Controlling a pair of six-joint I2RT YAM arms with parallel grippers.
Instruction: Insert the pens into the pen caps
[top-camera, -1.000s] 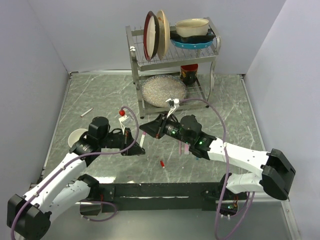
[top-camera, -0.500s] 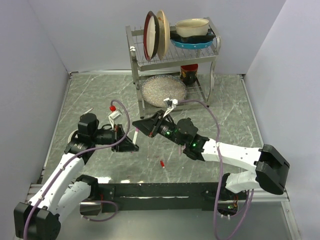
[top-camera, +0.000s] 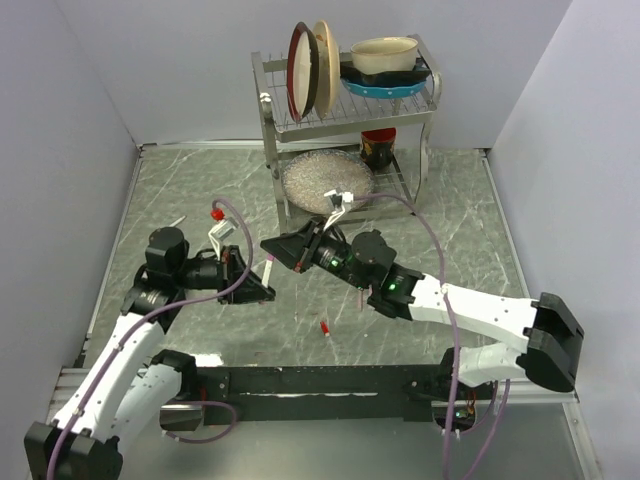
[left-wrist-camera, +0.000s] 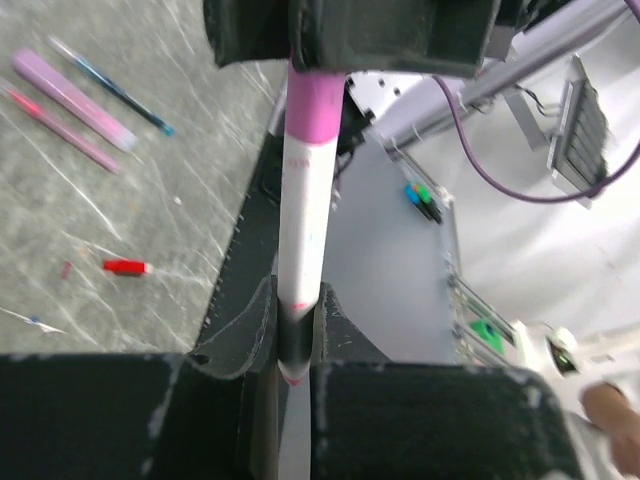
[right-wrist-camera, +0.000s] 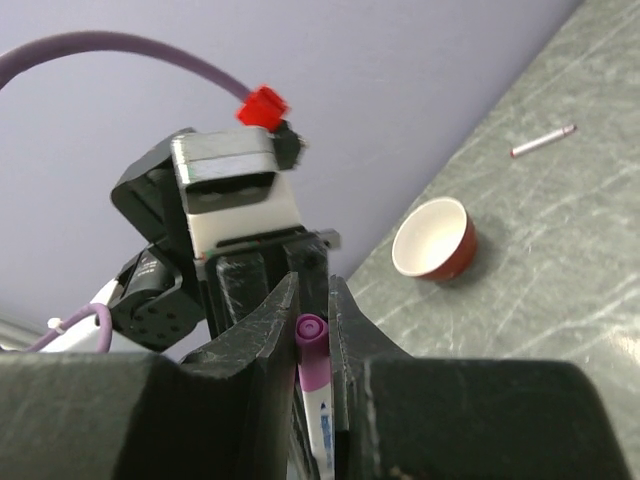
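The pen is capped. I should lower my left gripper toward the right in the top view to free the pen on the table beside the red cap.
A white pen (top-camera: 270, 268) with a magenta-purple cap on its end hangs between my two grippers above the table's left centre. My left gripper (top-camera: 256, 287) is shut on the pen's dark lower end; the left wrist view shows the barrel (left-wrist-camera: 300, 230) rising from my gripper (left-wrist-camera: 296, 300). My right gripper (top-camera: 277, 250) is shut on the cap (right-wrist-camera: 310, 332), with the white barrel (right-wrist-camera: 322, 420) below it between the jaws of my gripper (right-wrist-camera: 312, 287). A red cap (top-camera: 325, 327) lies on the table. A pale pink pen (left-wrist-camera: 70, 98), a slim reddish-pink pen (left-wrist-camera: 60, 128) and a dark blue pen (left-wrist-camera: 110, 85) lie together.
A metal dish rack (top-camera: 345, 120) with plates and bowls stands at the back centre. A red bowl with a white inside (right-wrist-camera: 435, 238) sits near the left wall. Another white pen (top-camera: 174, 223) lies at the far left. Walls close in both sides.
Both grippers have moved left together with the pen held between them. The left arm has drawn back toward the left wall and the right arm has reached further left.
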